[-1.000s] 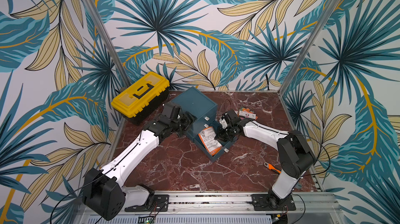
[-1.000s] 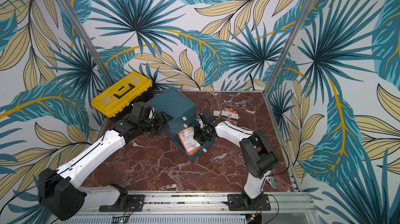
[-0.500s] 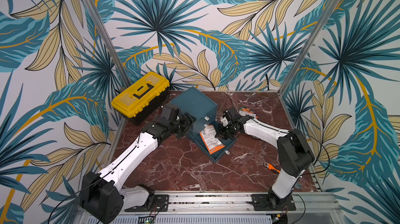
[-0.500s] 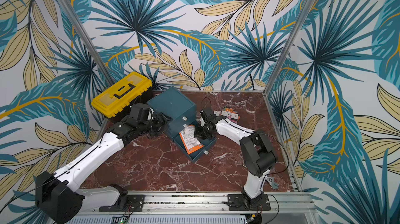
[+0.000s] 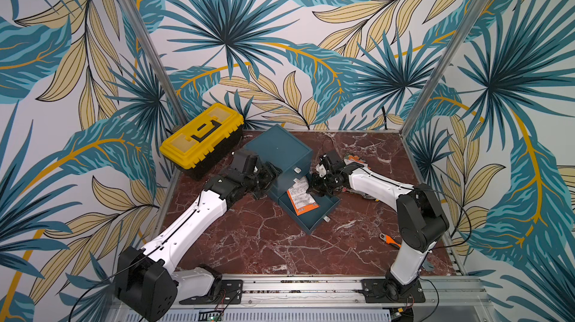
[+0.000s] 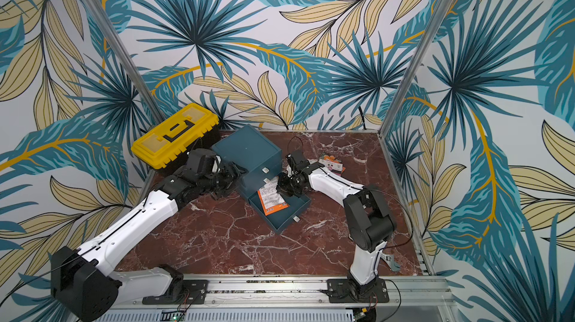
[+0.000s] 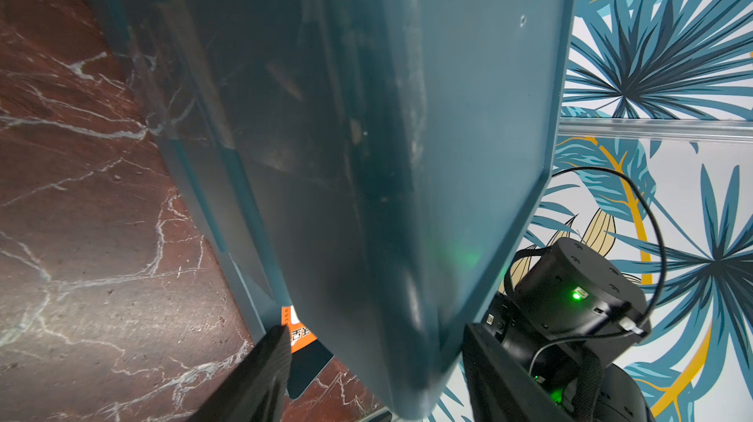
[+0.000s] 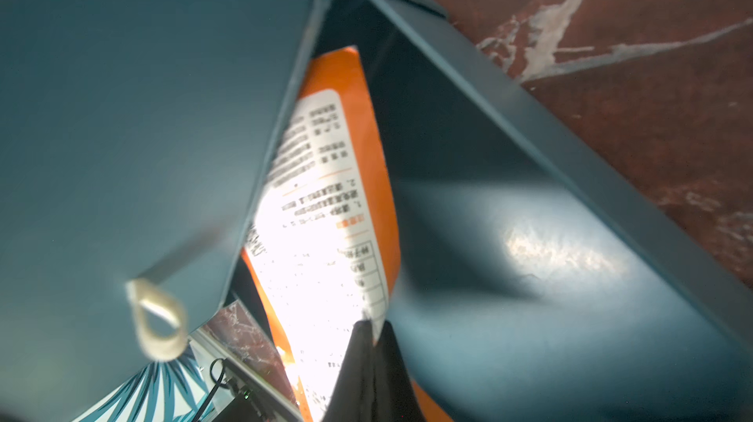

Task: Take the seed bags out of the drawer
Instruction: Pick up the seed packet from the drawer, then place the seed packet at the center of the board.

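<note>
The other seed bags lie on my right gripper's side away from the cabinet [image 5: 278, 146]. It rises over the drawer's side next, lowers and releases onto them.
A seed bag [image 5: 300, 199] [image 6: 272, 200] [image 8: 326, 216], orange-and-white printed back showing, stands tilted in the pulled-out bottom drawer [image 5: 322, 219] [image 6: 292, 219], its upper end against the blue cabinet [image 5: 278, 146] [image 6: 245, 146]. My right gripper [image 5: 311, 191] [image 6: 281, 191] [image 8: 373, 330] is shut on that bag's edge. Two more seed bags [image 5: 354, 158] [image 6: 331, 165] lie on the table behind my right arm. My left gripper [image 5: 270, 177] [image 6: 236, 177] [image 7: 375, 330] clamps the cabinet's left corner, one finger on each side.
A yellow toolbox [image 5: 202, 138] [image 6: 174, 135] sits at the back left, close to my left wrist. An orange-handled tool [image 5: 390, 240] lies near my right arm's base. Patterned walls enclose the marble table [image 5: 264, 242] on three sides.
My right gripper has shifted slightly toward the cabinet with the bag's edge in it, and the bag now leans steeper. The left arm has not moved.
</note>
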Robot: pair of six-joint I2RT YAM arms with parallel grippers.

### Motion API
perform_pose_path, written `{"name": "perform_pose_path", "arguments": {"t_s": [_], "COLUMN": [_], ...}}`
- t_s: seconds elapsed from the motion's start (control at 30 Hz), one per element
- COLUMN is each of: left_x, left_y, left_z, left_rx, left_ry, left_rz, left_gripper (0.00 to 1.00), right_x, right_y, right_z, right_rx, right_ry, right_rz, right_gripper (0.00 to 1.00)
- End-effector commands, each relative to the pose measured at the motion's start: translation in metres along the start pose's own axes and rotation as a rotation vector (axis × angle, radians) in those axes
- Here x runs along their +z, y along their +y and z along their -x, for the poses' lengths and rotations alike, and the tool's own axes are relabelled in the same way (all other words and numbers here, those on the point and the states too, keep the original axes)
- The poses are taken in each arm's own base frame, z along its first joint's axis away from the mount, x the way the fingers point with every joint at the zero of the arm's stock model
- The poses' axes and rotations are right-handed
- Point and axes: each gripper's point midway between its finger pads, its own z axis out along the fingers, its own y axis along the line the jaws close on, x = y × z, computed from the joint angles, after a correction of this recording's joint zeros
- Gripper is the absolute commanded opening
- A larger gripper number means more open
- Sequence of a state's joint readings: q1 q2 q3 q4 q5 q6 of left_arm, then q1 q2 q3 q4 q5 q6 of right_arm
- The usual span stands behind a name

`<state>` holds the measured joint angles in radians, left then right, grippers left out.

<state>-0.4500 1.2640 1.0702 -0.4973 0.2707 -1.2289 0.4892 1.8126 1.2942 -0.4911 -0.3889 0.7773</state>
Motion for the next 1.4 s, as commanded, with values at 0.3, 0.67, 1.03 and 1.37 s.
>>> {"name": "perform_pose_path", "arguments": {"t_s": [0.3, 0.67, 1.03, 1.37], "left_x": [0.003, 0.006, 0.008, 0.012], "left_y": [0.004, 0.006, 0.005, 0.003], "left_z": [0.0, -0.001, -0.001, -0.001], "left_rx": [-0.002, -0.005, -0.012, -0.021], "left_ry": [-0.003, 0.003, 0.008, 0.023], "left_rz": [-0.006, -0.006, -0.009, -0.019], "left_gripper": [0.71, 0.71, 0.71, 0.71], "right_x": [-0.052, -0.104, -0.189, -0.155], "right_y": [-0.016, -0.04, -0.1, -0.164], "right_z": [-0.04, -0.053, 0.044, 0.117], "right_rx": [-0.097, -0.174, -0.13, 0.06], "right_ry": [0.16, 0.135, -0.237, -0.23], "right_rz": [-0.089, -0.131, -0.338, -0.419], "right_gripper": [0.0, 0.0, 0.0, 0.0]}}
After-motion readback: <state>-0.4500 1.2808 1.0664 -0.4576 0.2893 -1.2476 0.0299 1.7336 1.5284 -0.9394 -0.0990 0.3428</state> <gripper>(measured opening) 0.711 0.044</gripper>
